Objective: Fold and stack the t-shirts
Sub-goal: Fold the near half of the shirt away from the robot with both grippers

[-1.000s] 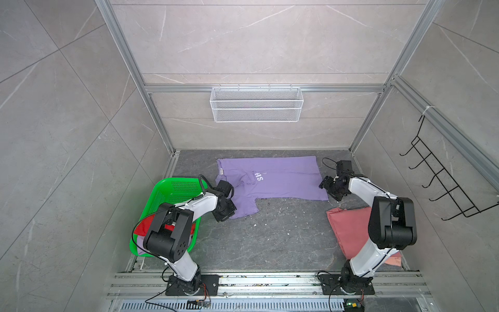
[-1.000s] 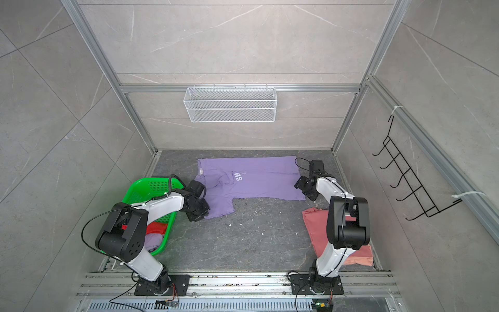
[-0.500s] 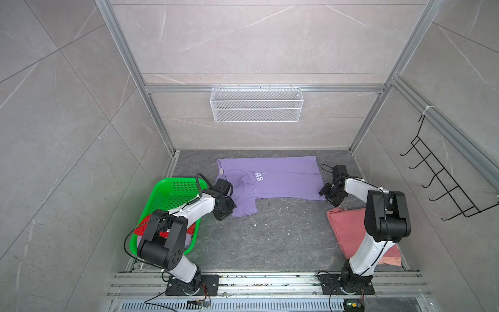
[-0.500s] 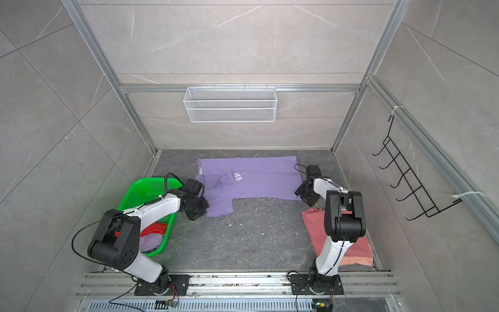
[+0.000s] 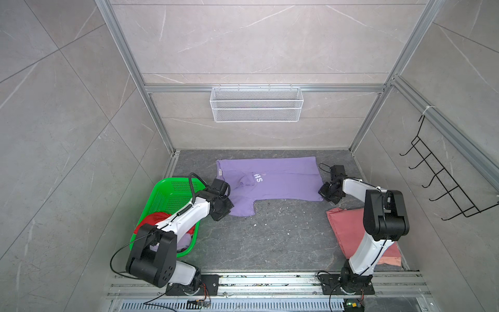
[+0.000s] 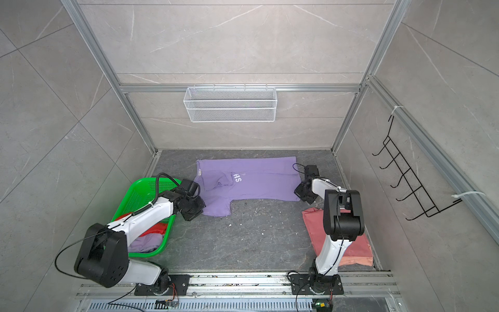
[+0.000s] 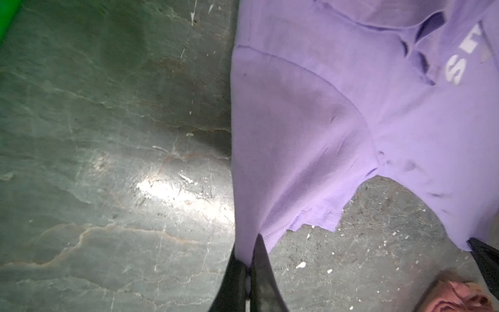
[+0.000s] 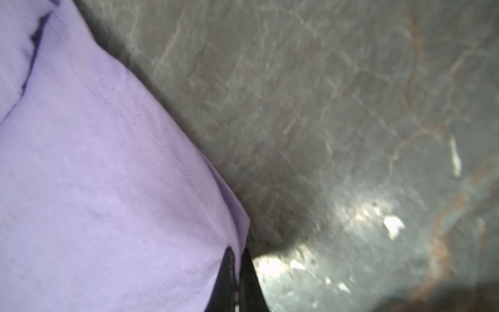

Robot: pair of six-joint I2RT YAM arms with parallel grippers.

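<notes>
My right gripper should next lift the hem end of the t-shirt outward, lower it onto the far folded strip point(image 5: 312, 165) point(image 8: 26, 18) and release it, because the near half of the t-shirt is still unfolded.
A lavender t-shirt point(image 5: 280, 183) point(image 6: 259, 186) with white print lies spread on the grey floor at the back. My left gripper point(image 5: 227, 208) point(image 6: 202, 210) is shut on the edge of its near sleeve point(image 7: 283, 162); in the left wrist view the cloth is pinched between the black fingers of the left gripper point(image 7: 247, 250). My right gripper point(image 5: 323, 193) point(image 6: 298, 193) is shut on the shirt's near right hem corner, and the right wrist view shows the hem point(image 8: 162, 151) clamped in the right gripper point(image 8: 238, 251). A folded salmon-pink t-shirt point(image 5: 348, 227) point(image 6: 316, 224) lies at the front right.
A green basket point(image 5: 167, 191) point(image 6: 140, 194) stands at the left, holding a red t-shirt point(image 5: 154, 218) point(image 6: 158, 228) and another lavender one point(image 5: 186, 239) point(image 6: 145, 241). A white wire basket point(image 5: 256, 108) hangs on the back wall, a black hook rack point(image 5: 442, 183) on the right wall.
The right gripper came down to the shirt's hem corner and closed on it. The left gripper tightened on the sleeve edge. The shirt has barely shifted.
</notes>
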